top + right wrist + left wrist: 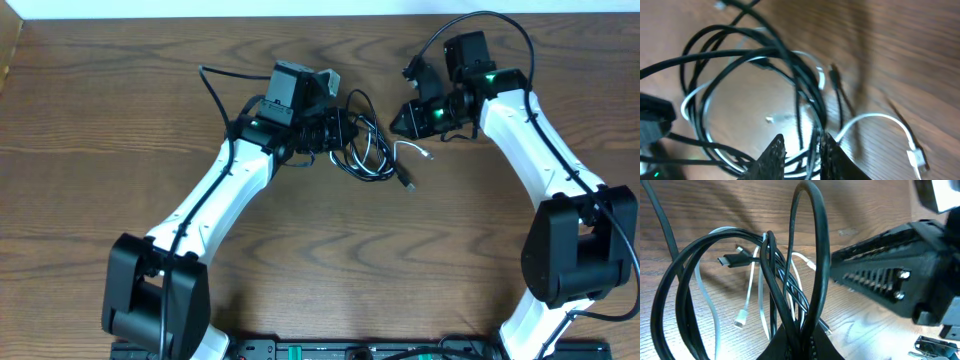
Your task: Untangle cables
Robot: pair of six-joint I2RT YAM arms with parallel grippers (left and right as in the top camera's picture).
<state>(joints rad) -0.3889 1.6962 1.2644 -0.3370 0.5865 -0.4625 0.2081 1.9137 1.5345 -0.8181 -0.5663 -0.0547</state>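
My left gripper holds the black strands, and white cable runs through the tangle's loops. So it will next move up and to the left in the overhead view, away from the tangle, and let go of the strands.
The cables lie as one tangle (367, 152) on the wooden table between the two arms. The black cable (675, 285) makes several loops, and the white cable (702, 295) threads through them. My left gripper (800, 342) is shut on a few black strands at the tangle's left edge, and one loop (817, 240) stands up above its jaws. A black plug (730, 260) and a white plug (741, 318) rest on the wood. My right gripper (802, 150) hovers at the tangle's right side, its jaws a narrow gap apart. Cable strands show through the gap. The white cable's free end (875, 117) curves away to the right.
The left arm's own black cord (213, 88) arcs off its wrist and runs back along the arm. The right arm's own cord (480, 18) arcs above its wrist. A loose black plug (407, 183) lies in front of the tangle. A black rail (350, 350) lines the near edge.
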